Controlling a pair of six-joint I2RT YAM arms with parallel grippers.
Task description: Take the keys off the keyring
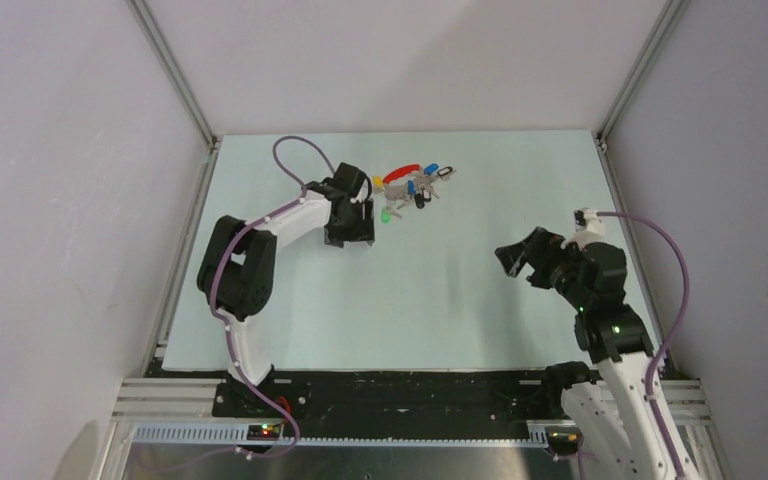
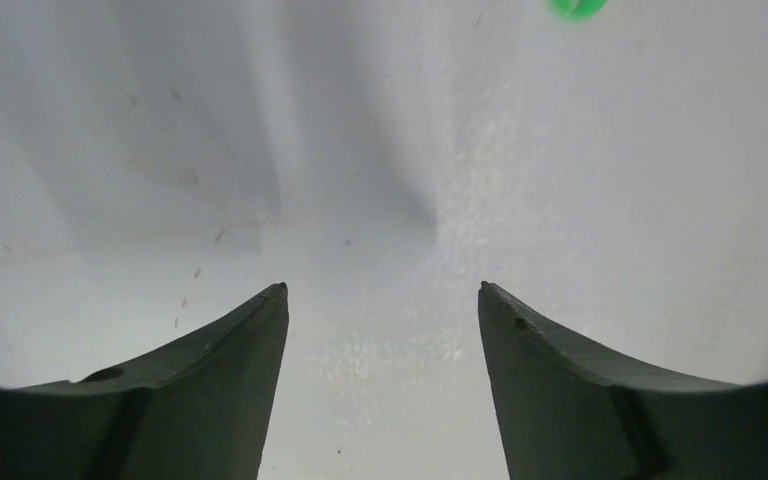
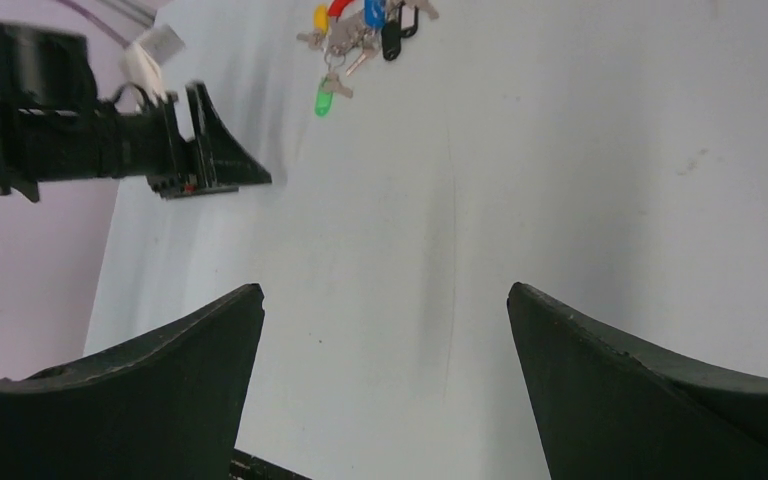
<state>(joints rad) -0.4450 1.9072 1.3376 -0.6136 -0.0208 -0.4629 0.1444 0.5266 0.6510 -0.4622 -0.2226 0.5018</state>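
Note:
My right gripper goes outward toward the heap of keys and down onto the blue and dark key tags at the heap's near side next, as the keys lie far ahead.
The keyring's red crescent lies at the far middle of the table, with the keys bunched around it: blue, yellow and dark heads. A green-headed key lies at the near left of the bunch. My left gripper is open and empty, just left of and nearer than the green key, whose head shows at the top edge of the left wrist view. My right gripper is open and empty, well to the right of and nearer than the bunch. The right wrist view shows the keys far ahead.
The left gripper's black body shows in the right wrist view, left of the green key. Metal frame posts and grey walls close the table on the left, back and right. The arm bases stand at the near edge.

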